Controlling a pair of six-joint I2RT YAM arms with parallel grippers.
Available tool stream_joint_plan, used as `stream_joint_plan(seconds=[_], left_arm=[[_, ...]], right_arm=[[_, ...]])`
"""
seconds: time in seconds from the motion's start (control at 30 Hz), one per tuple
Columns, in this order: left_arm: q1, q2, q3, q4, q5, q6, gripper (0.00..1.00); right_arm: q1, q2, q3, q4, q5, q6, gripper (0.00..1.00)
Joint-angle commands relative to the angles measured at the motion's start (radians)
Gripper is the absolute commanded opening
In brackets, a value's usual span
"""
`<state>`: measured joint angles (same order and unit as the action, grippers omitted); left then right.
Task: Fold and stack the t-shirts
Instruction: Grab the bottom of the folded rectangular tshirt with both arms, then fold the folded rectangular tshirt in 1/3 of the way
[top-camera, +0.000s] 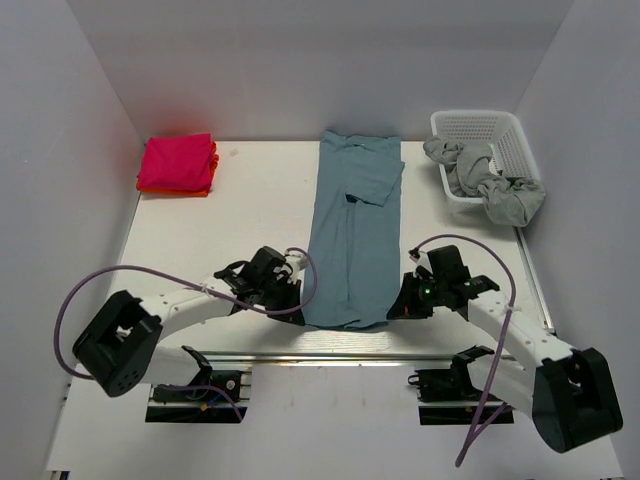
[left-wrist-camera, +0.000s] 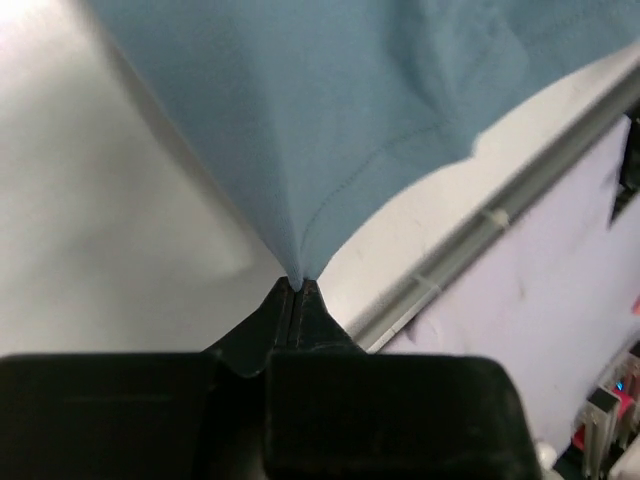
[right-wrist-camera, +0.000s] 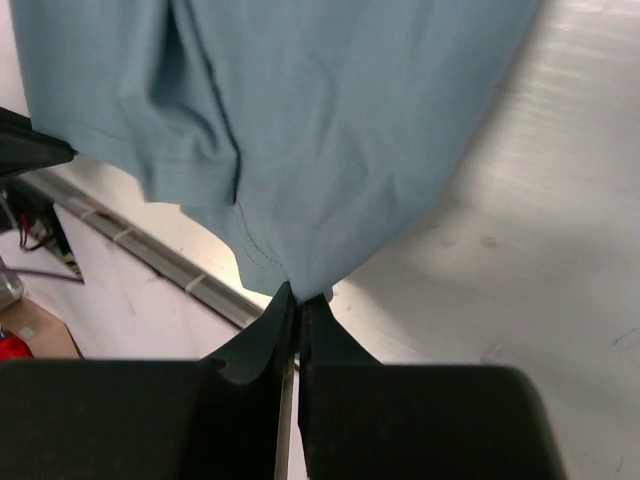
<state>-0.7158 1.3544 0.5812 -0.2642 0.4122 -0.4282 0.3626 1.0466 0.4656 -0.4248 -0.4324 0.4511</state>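
My left gripper carries the t-shirt's pinched hem corner outward next and releases it onto the t-shirt's far part (top-camera: 324, 182), since that far part lies outward of that gripper.
A dusty teal-blue t-shirt (top-camera: 352, 230) lies in a long narrow strip down the middle of the table, sleeves folded in. My left gripper (top-camera: 297, 316) is shut on its near left hem corner, and the cloth (left-wrist-camera: 330, 120) rises from the pinched tips (left-wrist-camera: 298, 286). My right gripper (top-camera: 394, 310) is shut on the near right hem corner; the fabric (right-wrist-camera: 330, 120) fans out from the tips (right-wrist-camera: 298, 294). A folded bright pink t-shirt (top-camera: 177, 161) rests on an orange one (top-camera: 196, 190) at the back left. Grey t-shirts (top-camera: 490, 180) spill from the basket.
A white lattice basket (top-camera: 482, 128) stands at the back right against the wall. A metal rail (top-camera: 350, 355) runs along the table's near edge, just in front of both grippers. White walls close in the left, back and right sides.
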Motion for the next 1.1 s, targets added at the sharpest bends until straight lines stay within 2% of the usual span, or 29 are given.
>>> stream_joint_plan(seconds=[0.0,0.17,0.27,0.33,0.4,0.57,0.67,0.83,1.07], left_arm=[[-0.014,-0.093,0.005,-0.087,0.068,-0.007,0.00],[-0.014,-0.126,0.049,-0.066,0.068,-0.007,0.00],[0.007,-0.112,0.081,-0.026,0.047,-0.007,0.00],[0.007,-0.069,0.135,-0.015,-0.047,-0.007,0.00],[0.018,-0.028,0.213,-0.015,-0.157,-0.020,0.00],[0.036,0.100,0.348,0.037,-0.268,-0.075,0.00],[0.061,0.187,0.448,-0.023,-0.345,-0.089,0.00],[0.098,0.275,0.589,-0.035,-0.384,-0.067,0.00],[0.142,0.420,0.816,-0.061,-0.372,0.002,0.00]], right_arm=[[0.009,-0.077,-0.013,-0.065,-0.060,-0.038,0.00],[0.015,-0.103,-0.012,-0.048,-0.060,-0.031,0.00],[0.012,-0.091,0.014,0.042,-0.016,-0.011,0.00],[0.009,-0.077,0.028,0.099,0.010,0.010,0.00],[0.006,-0.057,0.073,0.123,0.116,0.037,0.00],[0.002,0.058,0.174,0.159,0.234,0.070,0.00],[-0.004,0.145,0.237,0.175,0.260,0.084,0.00],[-0.020,0.245,0.379,0.175,0.360,0.075,0.00],[-0.066,0.388,0.550,0.175,0.344,0.049,0.00]])
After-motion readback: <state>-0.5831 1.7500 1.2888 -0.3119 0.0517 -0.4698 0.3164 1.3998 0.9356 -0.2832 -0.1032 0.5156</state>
